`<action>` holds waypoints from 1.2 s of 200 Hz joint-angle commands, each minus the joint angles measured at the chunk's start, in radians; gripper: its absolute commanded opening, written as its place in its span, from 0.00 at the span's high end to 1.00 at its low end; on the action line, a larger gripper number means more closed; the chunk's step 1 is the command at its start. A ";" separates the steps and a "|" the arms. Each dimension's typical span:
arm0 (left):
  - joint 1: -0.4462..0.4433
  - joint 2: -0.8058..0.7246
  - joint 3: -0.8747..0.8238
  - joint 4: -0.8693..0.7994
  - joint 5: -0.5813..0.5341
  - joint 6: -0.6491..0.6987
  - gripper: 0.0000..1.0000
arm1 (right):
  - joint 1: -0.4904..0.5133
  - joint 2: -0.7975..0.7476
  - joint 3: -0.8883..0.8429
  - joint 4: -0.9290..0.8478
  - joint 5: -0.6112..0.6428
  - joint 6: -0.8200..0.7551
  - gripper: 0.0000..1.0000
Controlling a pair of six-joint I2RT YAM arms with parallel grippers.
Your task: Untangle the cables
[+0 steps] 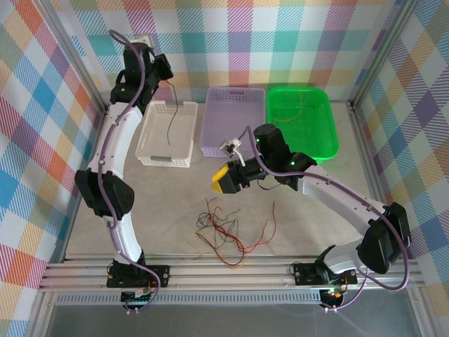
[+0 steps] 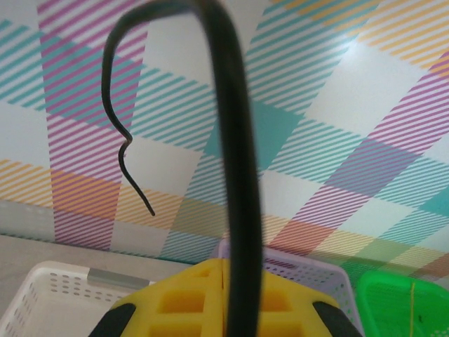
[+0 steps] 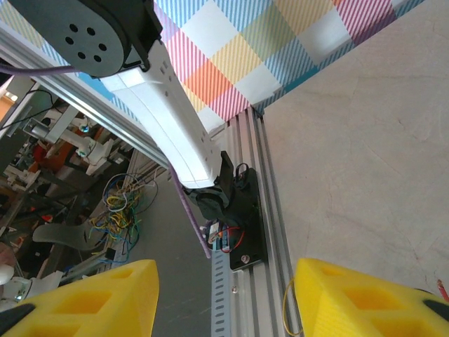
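My left gripper moves down and back toward my base next, low over the white basket (image 1: 167, 135) (image 2: 77, 302), to release the black cable, since its tail already dangles there.
The cables (image 1: 223, 232), thin red, yellow and dark wires, lie tangled on the table in front of the arms. One black cable (image 1: 172, 112) hangs from my left gripper (image 1: 165, 72), which is raised at the back left and shut on it, the cable's tail dangling over the white basket (image 1: 167, 135). In the left wrist view the black cable (image 2: 235, 175) rises from between the closed yellow fingers (image 2: 175, 305) and curls over to a loose end. My right gripper (image 1: 219, 182) hovers above the table behind the tangle, open and holding nothing; its yellow fingers (image 3: 358, 302) stand well apart.
Three baskets line the back: white, purple (image 1: 233, 119) and green (image 1: 330, 133), the green one holding a thin yellow wire (image 1: 298, 112). The left arm's base (image 3: 235, 210) and the aluminium rail (image 1: 224, 270) run along the near edge. Plaid walls enclose the table.
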 commanded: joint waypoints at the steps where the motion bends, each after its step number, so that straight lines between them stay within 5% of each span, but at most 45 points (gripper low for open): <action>1: 0.010 0.054 0.003 0.061 -0.023 0.040 1.00 | 0.008 0.012 0.033 -0.004 -0.037 -0.037 0.46; 64: 0.010 0.112 -0.098 0.179 -0.057 0.032 1.00 | 0.008 0.029 0.020 -0.016 -0.035 -0.057 0.46; 167: 0.000 -0.141 -0.717 0.285 0.027 -0.178 1.00 | 0.031 0.059 -0.013 0.060 -0.054 -0.018 0.46; 240: -0.001 -0.005 -0.664 0.104 0.025 -0.213 1.00 | 0.040 0.052 -0.018 0.047 -0.031 -0.011 0.46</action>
